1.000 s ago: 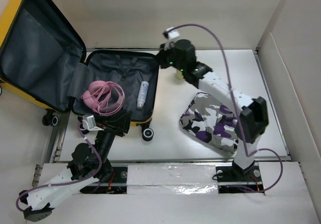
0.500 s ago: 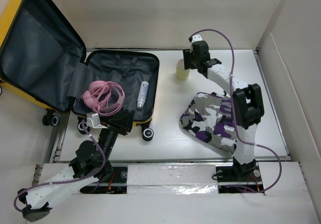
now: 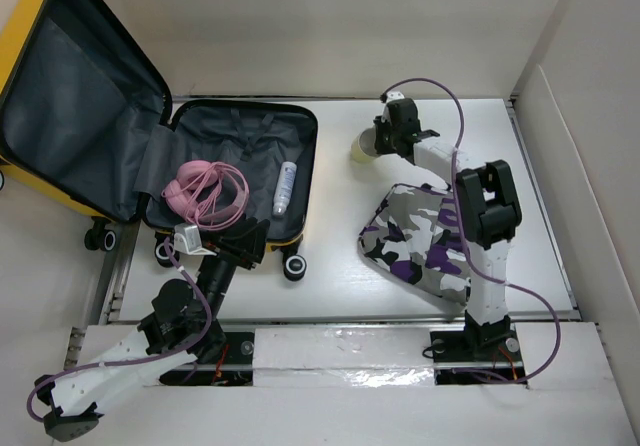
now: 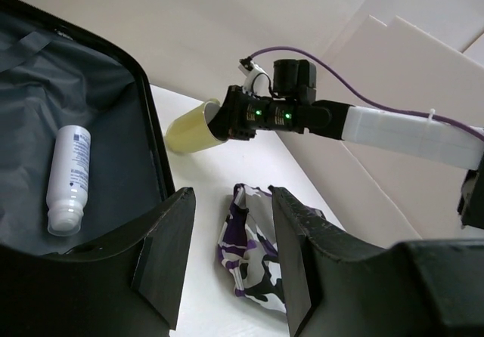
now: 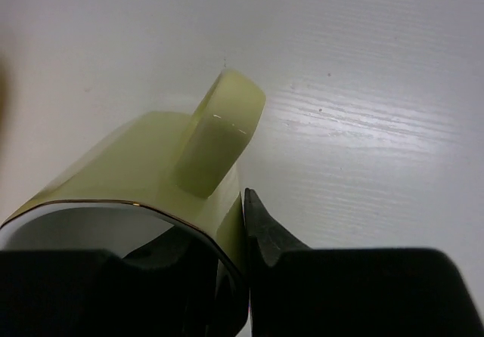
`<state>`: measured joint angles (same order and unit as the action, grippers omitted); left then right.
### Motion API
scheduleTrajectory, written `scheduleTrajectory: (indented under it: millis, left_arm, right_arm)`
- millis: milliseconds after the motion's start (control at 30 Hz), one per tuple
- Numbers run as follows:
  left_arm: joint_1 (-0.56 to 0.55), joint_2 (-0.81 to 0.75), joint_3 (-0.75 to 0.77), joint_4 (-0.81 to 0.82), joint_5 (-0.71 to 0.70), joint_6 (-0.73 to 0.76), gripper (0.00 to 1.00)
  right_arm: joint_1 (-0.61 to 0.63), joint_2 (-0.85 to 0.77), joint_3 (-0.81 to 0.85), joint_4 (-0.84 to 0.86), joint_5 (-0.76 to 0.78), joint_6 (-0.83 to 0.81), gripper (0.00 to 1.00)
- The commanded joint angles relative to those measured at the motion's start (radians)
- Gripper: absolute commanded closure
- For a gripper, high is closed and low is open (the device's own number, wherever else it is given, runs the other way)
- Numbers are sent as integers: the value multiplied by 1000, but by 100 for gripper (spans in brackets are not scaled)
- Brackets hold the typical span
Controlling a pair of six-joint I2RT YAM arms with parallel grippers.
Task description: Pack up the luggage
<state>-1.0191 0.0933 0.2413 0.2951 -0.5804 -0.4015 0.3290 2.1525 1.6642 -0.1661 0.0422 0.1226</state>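
Observation:
My right gripper lifts over the suitcase's rim next, then lowers the cup onto the bare lining between the pink cord (image 3: 205, 191) and the white bottle.
The luggage (image 3: 80, 116), a yellow suitcase, lies open at the left, with its dark grey lining (image 4: 106, 163) showing. In its lower half lie pink headphones (image 3: 205, 191) and a white bottle (image 3: 285, 187), the bottle also in the left wrist view (image 4: 68, 178). My right gripper (image 3: 385, 141) is shut on the rim of a pale yellow-green cup (image 3: 364, 146), which is tilted to the right. In the right wrist view one finger is inside the cup (image 5: 151, 163) and one fingertip (image 5: 261, 231) is outside. My left gripper (image 3: 245, 241) is open and empty at the suitcase's front edge.
A white-purple-black camouflage pouch (image 3: 420, 241) lies flat on the white table (image 3: 330, 266), right of the suitcase and near the right arm. It also shows between my left fingers (image 4: 253, 250). White walls stand at the back and right.
My right gripper has moved from near the suitcase's back corner to the cup and shut on its rim. The cup has tipped from upright to the right. The left gripper has barely shifted.

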Motion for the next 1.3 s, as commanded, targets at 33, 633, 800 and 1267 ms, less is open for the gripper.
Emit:
scheduleTrajectory:
  millis: [33,633,800,1267]
  left_arm:
    - [4,8,0,50,2,1,58]
    - [4,-27,-2,32,-12,-7,59]
    - [4,-87,-5,3,-38,-17,61]
    - [4,-122,-8,-16,-67,-33,61]
  right_arm:
    - [34,-245,-131,241,7,12,100]
    - [508,3,300,204,293,-165,100]
    - [528,118,364,270,383,-141,100]
    - [621,-40,92,372,332,-150,43]
